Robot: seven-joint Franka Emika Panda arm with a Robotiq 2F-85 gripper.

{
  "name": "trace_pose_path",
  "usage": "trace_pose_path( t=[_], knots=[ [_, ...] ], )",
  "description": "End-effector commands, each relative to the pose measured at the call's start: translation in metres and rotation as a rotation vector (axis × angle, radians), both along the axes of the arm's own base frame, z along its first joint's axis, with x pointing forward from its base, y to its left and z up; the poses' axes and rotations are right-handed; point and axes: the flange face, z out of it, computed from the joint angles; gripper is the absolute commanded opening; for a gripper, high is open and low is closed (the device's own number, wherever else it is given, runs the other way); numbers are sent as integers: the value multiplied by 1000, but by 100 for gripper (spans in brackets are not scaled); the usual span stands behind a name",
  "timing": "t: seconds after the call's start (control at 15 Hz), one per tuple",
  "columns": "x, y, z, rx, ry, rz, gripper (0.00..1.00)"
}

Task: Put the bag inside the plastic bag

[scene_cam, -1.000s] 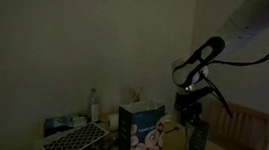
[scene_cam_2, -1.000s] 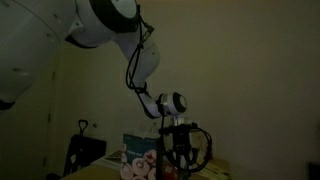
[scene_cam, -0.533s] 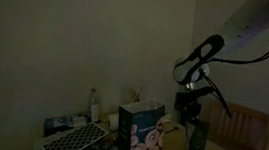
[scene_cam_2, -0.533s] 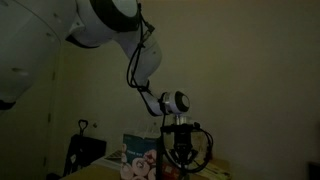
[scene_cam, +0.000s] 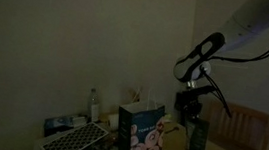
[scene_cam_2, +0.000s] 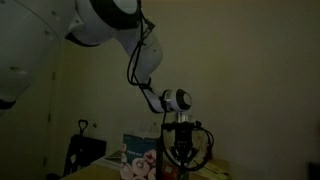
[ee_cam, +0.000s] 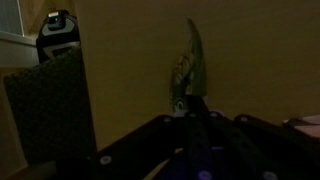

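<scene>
My gripper rises with the small dark green bag next and moves over the paper bag's top (scene_cam: 143, 105) to release it, because the upright sides block a level path.
The scene is very dark. The paper bag (scene_cam: 141, 132), bluish on top with white and pinkish round shapes, stands upright on the table; it also shows in an exterior view (scene_cam_2: 139, 165). The small dark green bag (scene_cam: 197, 139) stands to its right. My gripper (scene_cam: 190, 113) is directly over the green bag's top edge. In the wrist view the green bag (ee_cam: 190, 66) appears edge-on, sticking out from between the closed fingers (ee_cam: 189, 104). The gripper (scene_cam_2: 179, 155) hangs low beside the paper bag, and the green bag is hard to make out there.
A clear bottle (scene_cam: 94, 104) and a grid-patterned tray (scene_cam: 75, 139) sit left of the paper bag. A wooden chair (scene_cam: 253, 129) stands at the right. In the wrist view a dark textured panel (ee_cam: 52, 105) and a black-and-grey device (ee_cam: 60, 30) lie to the left.
The gripper has risen very slightly, still at the green bag's top. Both bags stand where they were.
</scene>
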Motion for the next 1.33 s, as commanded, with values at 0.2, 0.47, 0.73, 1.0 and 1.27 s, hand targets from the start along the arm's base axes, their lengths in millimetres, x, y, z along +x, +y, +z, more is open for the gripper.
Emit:
trace_pose_path(
  t=[0.2,0.47,0.73,1.0,1.27],
  knots=[
    [-22,57,123,-36,-99,80,0],
    [-12,65,137,-13,-109,100,1],
    [-19,66,133,-10,-97,99,1],
    [-18,83,152,-44,-141,139,0],
    [-9,124,183,-103,-196,220,0]
  ],
)
